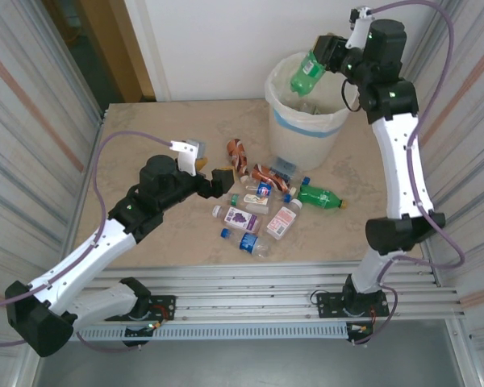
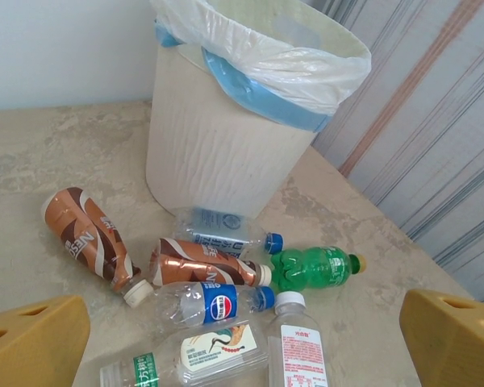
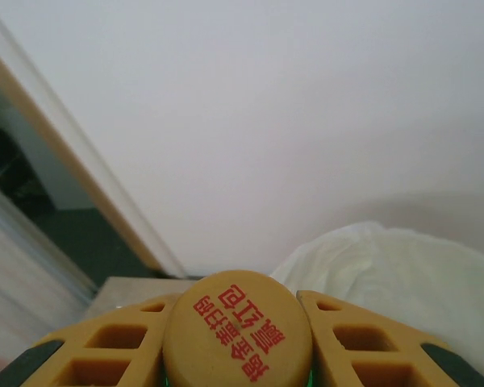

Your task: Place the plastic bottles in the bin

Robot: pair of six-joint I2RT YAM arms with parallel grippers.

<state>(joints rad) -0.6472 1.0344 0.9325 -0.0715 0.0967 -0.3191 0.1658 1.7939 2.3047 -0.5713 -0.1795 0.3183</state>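
Note:
My right gripper will next turn, go down toward the bin's opening (image 1: 323, 98) below it and let go of the green bottle, because the bottle is hanging over the bin's liner.
My right gripper (image 1: 329, 55) is shut on a green plastic bottle (image 1: 306, 74) and holds it over the open mouth of the bin (image 1: 302, 141). In the right wrist view the bottle's yellow cap (image 3: 238, 330) sits clamped between both yellow fingers (image 3: 105, 347), with the bag liner (image 3: 387, 274) beyond. Several plastic bottles lie on the table in front of the bin: two brown ones (image 2: 89, 242) (image 2: 206, 262), a clear blue-labelled one (image 2: 214, 302), another green one (image 2: 315, 268). My left gripper (image 1: 210, 168) hangs open just left of this pile, nothing between its fingers (image 2: 32, 343).
The marble tabletop (image 1: 153, 153) ends at a metal rail along the near edge (image 1: 250, 282). Corrugated walls close in both sides, and a white wall stands behind the bin. More bottles, with purple (image 1: 238, 216) and pink (image 1: 281, 222) labels, lie nearer the front.

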